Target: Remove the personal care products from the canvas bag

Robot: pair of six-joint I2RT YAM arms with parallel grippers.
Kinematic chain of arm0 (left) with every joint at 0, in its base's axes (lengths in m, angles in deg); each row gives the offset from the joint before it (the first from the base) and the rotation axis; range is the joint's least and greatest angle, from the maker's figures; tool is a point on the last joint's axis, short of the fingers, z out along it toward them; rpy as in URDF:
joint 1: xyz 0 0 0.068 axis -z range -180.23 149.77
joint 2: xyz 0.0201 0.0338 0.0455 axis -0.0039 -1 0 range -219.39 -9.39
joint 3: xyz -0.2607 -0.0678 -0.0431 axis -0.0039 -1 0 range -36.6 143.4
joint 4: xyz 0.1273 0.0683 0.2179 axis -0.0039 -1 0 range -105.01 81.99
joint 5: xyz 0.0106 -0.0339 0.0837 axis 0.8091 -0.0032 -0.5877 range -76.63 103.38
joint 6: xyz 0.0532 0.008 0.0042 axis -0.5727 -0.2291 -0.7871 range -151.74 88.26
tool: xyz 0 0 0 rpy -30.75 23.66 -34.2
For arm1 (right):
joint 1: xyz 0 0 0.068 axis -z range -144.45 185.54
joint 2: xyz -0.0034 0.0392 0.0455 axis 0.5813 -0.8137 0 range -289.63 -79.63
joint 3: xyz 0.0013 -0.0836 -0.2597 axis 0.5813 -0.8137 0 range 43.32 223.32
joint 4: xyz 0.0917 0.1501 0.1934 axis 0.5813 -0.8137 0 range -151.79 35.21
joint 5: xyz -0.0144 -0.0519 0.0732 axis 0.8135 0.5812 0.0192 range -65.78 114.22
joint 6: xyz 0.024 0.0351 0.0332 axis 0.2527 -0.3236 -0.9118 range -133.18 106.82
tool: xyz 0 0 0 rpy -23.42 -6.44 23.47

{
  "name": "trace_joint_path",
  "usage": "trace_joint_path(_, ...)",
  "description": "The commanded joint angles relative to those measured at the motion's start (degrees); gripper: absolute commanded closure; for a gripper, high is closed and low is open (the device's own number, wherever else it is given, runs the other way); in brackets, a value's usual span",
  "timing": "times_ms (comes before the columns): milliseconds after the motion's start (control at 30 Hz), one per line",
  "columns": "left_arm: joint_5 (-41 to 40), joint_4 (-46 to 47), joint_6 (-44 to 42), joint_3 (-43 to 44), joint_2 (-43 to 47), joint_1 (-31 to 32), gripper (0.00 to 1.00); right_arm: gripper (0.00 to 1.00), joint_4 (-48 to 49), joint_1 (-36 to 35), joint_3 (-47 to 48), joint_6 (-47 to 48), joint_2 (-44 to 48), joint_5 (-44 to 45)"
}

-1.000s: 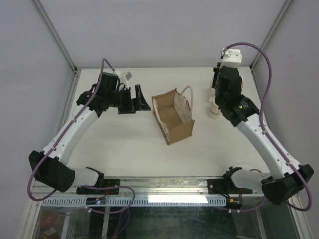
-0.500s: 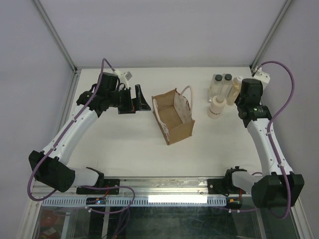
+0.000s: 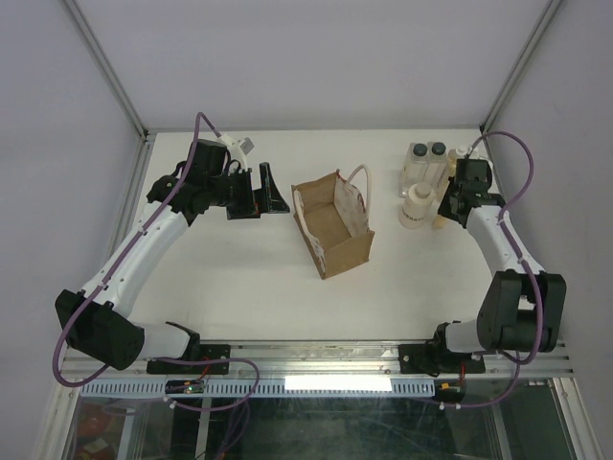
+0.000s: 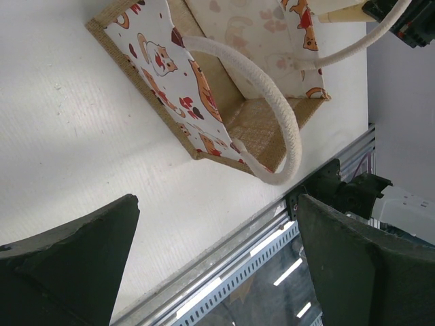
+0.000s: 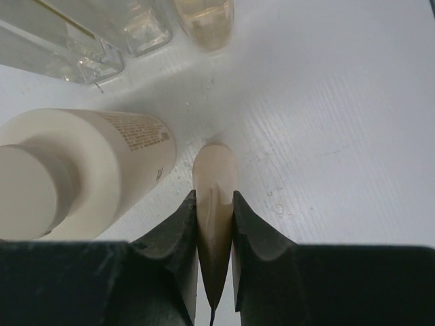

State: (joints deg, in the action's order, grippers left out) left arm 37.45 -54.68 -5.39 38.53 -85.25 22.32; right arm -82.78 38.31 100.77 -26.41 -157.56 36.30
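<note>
The end of the tapered tube (image 5: 216, 183) is still a little above the tabletop. Next, my right gripper eases slightly down and toward the whitish bottle, then opens its fingers to free the tube.
The canvas bag (image 3: 332, 226) stands open mid-table; no bottle shows inside it. It also fills the top of the left wrist view (image 4: 224, 81), with its cream handle (image 4: 272, 115). Two clear bottles with black caps (image 3: 427, 163), the amber bottle (image 3: 458, 159) and the whitish bottle (image 3: 413, 207) stand at the back right. My right gripper (image 3: 443, 213) is low, just right of the whitish bottle (image 5: 81, 170), and shut on a small beige tapered tube (image 5: 216, 183) whose end is a little above the table. My left gripper (image 3: 261, 192) is open and empty, left of the bag.
The clear bottles (image 5: 75, 41) and the amber bottle's base (image 5: 204, 17) stand just beyond the right fingers. The table's metal front rail (image 4: 224, 265) shows between the left fingers. The enclosure's frame posts and walls close in the back and sides.
The right arm has reached down to the bottles. Its gripper has come down beside the whitish bottle. The left arm and the bag have not moved.
</note>
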Motion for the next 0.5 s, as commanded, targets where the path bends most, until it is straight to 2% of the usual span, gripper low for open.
trace_joint_path(0, -0.48, 2.05, -0.31, 0.24, 1.57, 0.33, 0.01, 1.00, 5.15, 0.31, 1.28, 3.26, -1.22, -2.43)
trace_joint_path(233, -1.61, 2.07, -0.10, 0.76, 1.66, 0.30, 0.01, 0.98, 5.53, 0.22, 1.55, 4.34, -3.52, -3.62)
trace_joint_path(367, -2.43, 1.47, 0.10, 1.32, 1.18, 0.30, 0.01, 0.89, 4.73, 0.22, 1.79, 4.80, -4.50, -5.03)
trace_joint_path(467, -4.95, 0.91, 0.52, 2.21, 1.26, 0.31, 0.01, 0.76, 4.25, 0.22, 1.92, 5.64, -5.04, -5.22)
